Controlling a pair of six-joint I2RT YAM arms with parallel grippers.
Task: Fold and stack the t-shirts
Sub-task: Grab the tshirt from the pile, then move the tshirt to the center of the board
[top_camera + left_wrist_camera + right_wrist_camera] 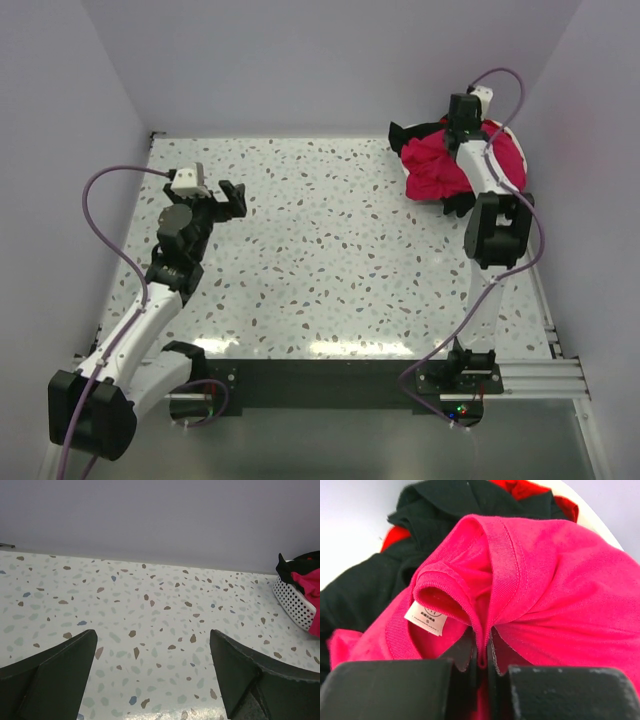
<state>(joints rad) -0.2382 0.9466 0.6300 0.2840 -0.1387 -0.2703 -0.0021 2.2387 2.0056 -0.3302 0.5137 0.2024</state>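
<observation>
Next, my right gripper lifts the red shirt [560,590] high first to get it over the table's bare middle, then lets the collar drop from the air beside the basket.
A bright pinkish-red t-shirt [440,165] lies bunched on top of black t-shirts [408,133] in the basket at the back right. In the right wrist view the red shirt [560,590] shows its white neck label [426,617], with black shirts [445,510] behind. My right gripper [482,655] is shut on the red shirt's ribbed collar; in the top view the gripper [462,132] sits over the pile. My left gripper [234,198] is open and empty above the table's left side; its dark fingers [50,675] frame bare table.
The white perforated basket [292,602] holds the shirts at the table's back right corner. The speckled table [330,260] is walled at the back and both sides. A black rail [330,380] runs along the near edge.
</observation>
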